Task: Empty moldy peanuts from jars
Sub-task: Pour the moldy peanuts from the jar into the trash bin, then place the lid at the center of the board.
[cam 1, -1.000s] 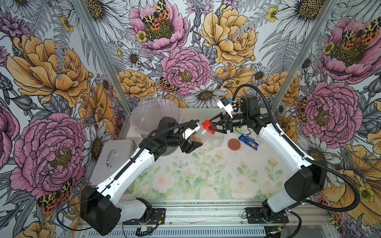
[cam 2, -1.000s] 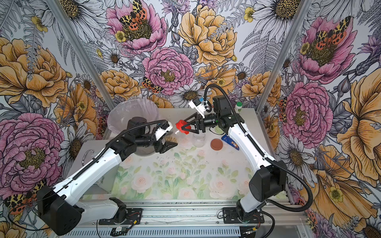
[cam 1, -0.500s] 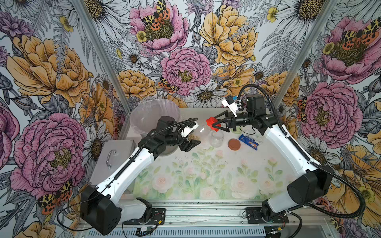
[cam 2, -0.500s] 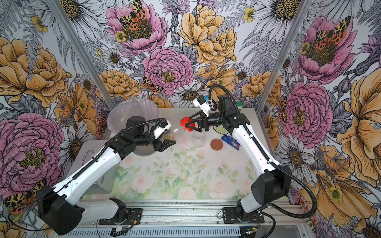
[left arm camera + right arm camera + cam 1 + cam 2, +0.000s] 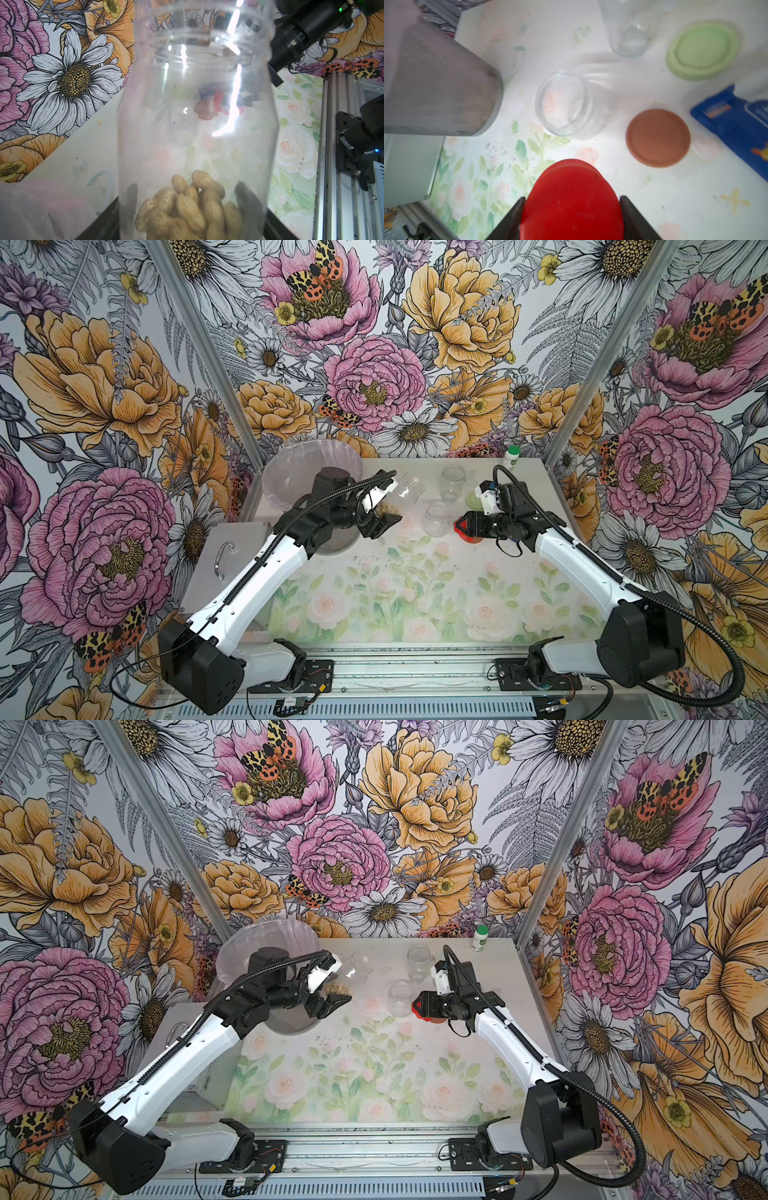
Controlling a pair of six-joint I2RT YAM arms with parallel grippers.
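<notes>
My right gripper should next move back and down to release the red lid (image 5: 460, 526) on the empty tabletop at the brown lid's near side.
My left gripper (image 5: 384, 512) (image 5: 191, 207) is shut on an open clear jar (image 5: 406, 492) (image 5: 358, 968) (image 5: 197, 116), held tilted above the table beside the bucket. The peanuts (image 5: 389, 509) (image 5: 187, 205) lie heaped at the jar's bottom, between my fingers. My right gripper (image 5: 464, 526) (image 5: 571, 209) is shut on the red lid (image 5: 460, 526) (image 5: 419, 1007) (image 5: 571, 203), low over the table at the right. Two lidless jars (image 5: 453, 483) (image 5: 437, 517) stand between the arms with no peanuts in them. One of them (image 5: 566, 106) shows just past the red lid.
The large grey bucket with a plastic liner (image 5: 309, 485) (image 5: 436, 93) stands at the back left. A green lid (image 5: 473, 501) (image 5: 703, 51), a brown lid (image 5: 657, 137) and a blue packet (image 5: 733, 122) lie by my right gripper. A white bottle (image 5: 513, 456) stands at the back right, a metal box (image 5: 224, 560) at the left.
My right gripper has carried the red lid away from the held jar, rightward and down toward the table by the brown lid. The left arm has shifted only slightly.
</notes>
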